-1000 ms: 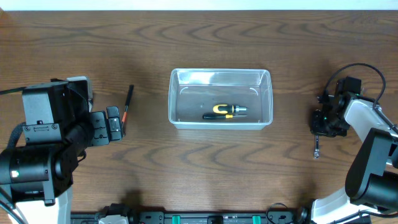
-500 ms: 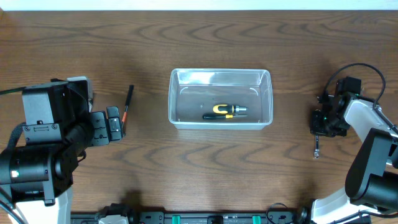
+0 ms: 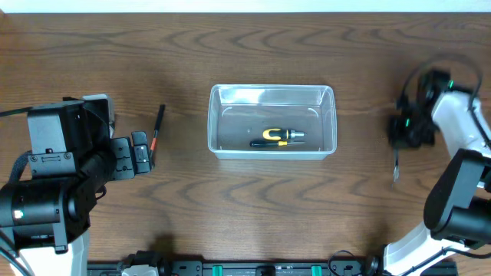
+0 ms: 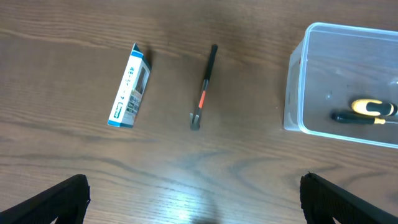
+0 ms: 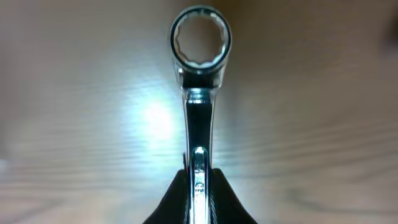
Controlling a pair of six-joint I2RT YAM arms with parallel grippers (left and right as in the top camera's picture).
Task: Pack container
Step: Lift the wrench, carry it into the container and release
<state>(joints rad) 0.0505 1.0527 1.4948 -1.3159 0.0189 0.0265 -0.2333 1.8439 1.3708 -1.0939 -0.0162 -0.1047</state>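
That part of the container's bottom beyond the yellow-and-black tool [image 3: 278,137] is clear, so my right gripper will next lift across to it, turn the wrench lengthwise and lower it there.
The clear plastic container [image 3: 273,121] sits mid-table with a yellow-and-black tool [image 3: 278,137] inside; it also shows at the right of the left wrist view [image 4: 348,81]. My right gripper [image 5: 199,186] is shut on a chrome ring wrench [image 5: 199,93], held above the table at the far right [image 3: 396,162]. My left gripper [image 4: 196,199] is open and empty at the left, short of a black-and-red hand tool [image 4: 204,86] and a small blue-and-white box [image 4: 130,86].
The black-and-red tool [image 3: 157,128] lies left of the container. The left arm's body [image 3: 61,169] fills the left side of the table. The right arm [image 3: 460,153] stands at the right edge.
My right gripper has lifted and moved toward the back with the wrench. The left arm has not moved.
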